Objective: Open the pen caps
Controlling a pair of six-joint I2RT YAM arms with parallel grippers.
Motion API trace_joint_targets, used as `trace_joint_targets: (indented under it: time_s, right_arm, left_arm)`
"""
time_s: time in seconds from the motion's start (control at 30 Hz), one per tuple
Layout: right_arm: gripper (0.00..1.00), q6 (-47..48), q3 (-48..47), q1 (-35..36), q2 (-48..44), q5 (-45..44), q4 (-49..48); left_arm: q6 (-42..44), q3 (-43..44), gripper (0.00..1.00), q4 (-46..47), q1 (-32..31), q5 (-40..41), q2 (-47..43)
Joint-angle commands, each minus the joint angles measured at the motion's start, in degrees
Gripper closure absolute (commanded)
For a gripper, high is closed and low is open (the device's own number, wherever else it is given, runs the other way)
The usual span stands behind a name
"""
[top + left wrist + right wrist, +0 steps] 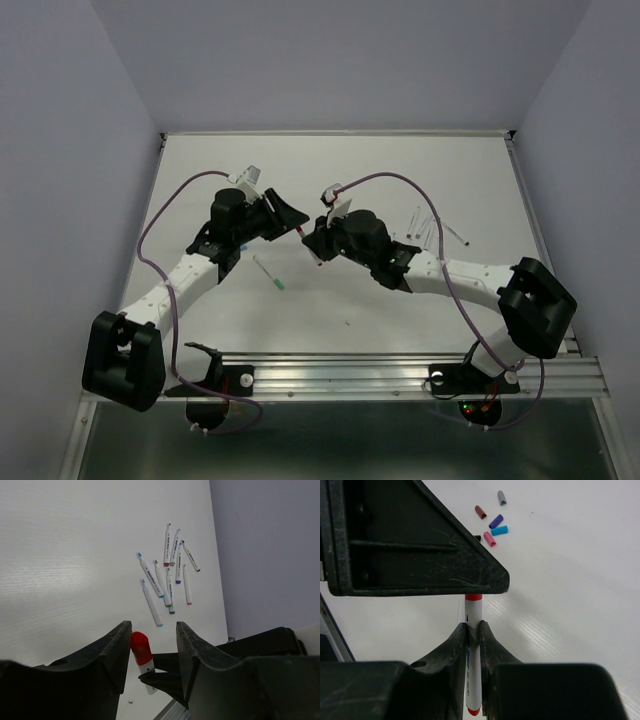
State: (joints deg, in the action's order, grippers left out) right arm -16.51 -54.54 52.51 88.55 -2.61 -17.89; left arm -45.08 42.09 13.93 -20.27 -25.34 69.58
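Uncapped pens lie on the tabletop [369, 278] in a cluster on the right in the top view. My right gripper should next go toward the right in the top view and down, and release the white pen there.
My right gripper [473, 626] is shut on a white pen [473, 655] and holds it off the table, its red pen cap [140, 647] pointing at the left arm. My left gripper [153, 630] stands around that cap with its jaws open. The cap touches the left finger, and a gap shows beside the right finger. In the right wrist view the left gripper's finger [420, 540] hides most of the cap. In the top view the two grippers [283, 215] [318, 240] meet at mid-table. Loose pen caps [492, 525] in grey, red, purple, blue and pink lie on the table.
Several uncapped white pens [167, 575] lie in a cluster on the right side of the white table [400, 300]. A green-tipped pen [272, 273] lies alone near the middle, below the grippers. Walls close in the table on three sides.
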Motion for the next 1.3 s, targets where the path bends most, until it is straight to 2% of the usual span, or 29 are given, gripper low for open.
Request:
trace_joint_targets:
  time_s: [0.0, 0.13, 0.17, 0.23, 0.43, 0.47, 0.5, 0.57, 0.67, 0.8, 0.97, 1.13, 1.2, 1.27]
  right_arm:
    - [0.99, -0.2, -0.2, -0.2, -2.6, -0.4, -6.5]
    - [0.99, -0.3, -0.9, -0.2, -2.6, -0.3, -6.8]
    - [0.99, -0.3, -1.1, -0.2, -2.5, -0.2, -6.7]
    - [0.99, -0.1, -1.2, -0.2, -2.4, 0.3, -6.7]
    - [0.99, 1.6, -1.2, -0.2, -2.4, 3.0, -4.2]
    - [0.99, 2.0, -1.4, -0.2, -2.2, 4.7, -1.8]
    - [0.99, 3.5, -2.0, -0.2, -1.8, 7.4, -0.8]
    - [0.99, 4.8, -1.9, -0.2, -1.5, 11.0, 3.0]
    - [0.99, 6.8, 0.1, -0.2, -1.9, 19.0, 7.5]
    - [0.99, 3.6, 6.3, 1.6, -3.7, 26.6, 9.8]
    - [0.99, -4.8, 16.7, 4.5, -7.8, 29.8, 3.4]
    - [0.99, -8.9, 20.6, 5.1, -13.4, 25.2, 4.7]
    - [0.99, -9.8, 20.7, 5.1, -16.0, 20.5, 7.9]
    - [0.99, -9.2, 19.5, 5.1, -17.4, 11.8, 10.8]
  left_arm:
    - [-0.2, 0.4, 0.49, 3.1, -0.8, -1.5, 0.1]
    - [-0.2, 0.3, 0.60, 3.1, -1.0, -1.4, 0.0]
    - [-0.2, 0.3, 0.67, 3.0, -1.1, -1.4, -0.1]
    - [-0.4, 0.3, 0.74, 3.0, -1.1, -1.2, -0.3]
    - [-0.4, 0.5, 0.78, 1.6, -1.1, 1.5, -1.6]
    - [-0.4, 0.5, 0.79, 1.4, -1.1, 2.0, -1.7]
    - [-0.8, 0.9, 0.86, 0.8, -1.1, 3.1, -1.8]
    - [-0.9, 1.2, 0.90, 0.2, -1.1, 4.9, -2.1]
    - [-1.1, 3.8, 0.93, -0.9, -0.7, 10.2, -1.6]
    - [-1.7, 9.4, 0.99, -0.6, 1.9, 12.5, 2.8]
    - [-3.2, 15.9, 1.00, 0.0, 4.6, 13.1, 7.6]
    - [-3.7, 17.6, 1.00, -1.3, 6.2, 15.8, 8.4]
    - [-3.4, 16.6, 1.00, -1.2, 6.6, 15.8, 7.8]
    - [-3.0, 15.1, 1.00, -1.9, 6.7, 16.3, 7.2]
